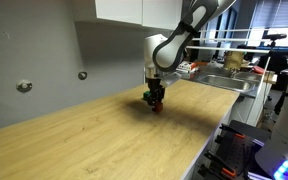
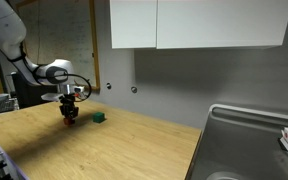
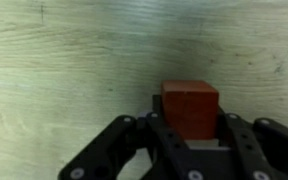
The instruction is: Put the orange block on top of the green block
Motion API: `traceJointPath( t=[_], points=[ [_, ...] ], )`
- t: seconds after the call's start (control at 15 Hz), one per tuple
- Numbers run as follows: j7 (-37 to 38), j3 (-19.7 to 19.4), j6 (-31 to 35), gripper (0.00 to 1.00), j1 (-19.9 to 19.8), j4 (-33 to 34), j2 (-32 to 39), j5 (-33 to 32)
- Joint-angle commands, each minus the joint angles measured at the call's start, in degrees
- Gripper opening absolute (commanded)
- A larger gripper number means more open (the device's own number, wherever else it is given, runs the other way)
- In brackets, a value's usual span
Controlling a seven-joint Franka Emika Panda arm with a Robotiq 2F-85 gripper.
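Note:
I should next raise my gripper, because the orange block hangs low beside the green cube, then carry it across over the green block's top and lower it to release it there.
The orange block [image 3: 190, 108] is an orange-red cube that sits between my gripper's [image 3: 191, 130] two black fingers in the wrist view, and both fingers press against its sides. In both exterior views the gripper [image 1: 156, 100] [image 2: 71, 113] points straight down, low over the wooden table, with the orange block [image 1: 157, 106] [image 2: 71, 121] at its tips. The green block [image 2: 99, 117] is a small dark green cube that rests on the table a short way beside the gripper. It does not show in the wrist view.
The long wooden table [image 1: 104, 140] runs beside a grey wall [image 1: 44, 50]. A metal sink [image 2: 249, 140] lies at one end of the table. White cabinets [image 2: 194, 22] hang above. Cluttered shelves and equipment [image 1: 249, 65] stand beyond the table's far end.

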Motion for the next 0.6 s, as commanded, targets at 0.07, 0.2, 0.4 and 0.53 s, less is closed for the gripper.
traceJointPath(
  t=[0.07,0.2,0.4,0.53],
  points=[
    [1.7,-0.8,-7.0,0.18,1.4,9.7,0.4,-5.0],
    [0.8,-0.8,-9.3,0.18,1.2,14.1,1.4,-6.3],
    [-0.4,-1.2,-11.5,0.18,0.5,19.7,3.5,-6.7],
    [-1.1,-1.9,-12.2,0.18,-0.2,22.5,5.4,-6.2]
  ],
)
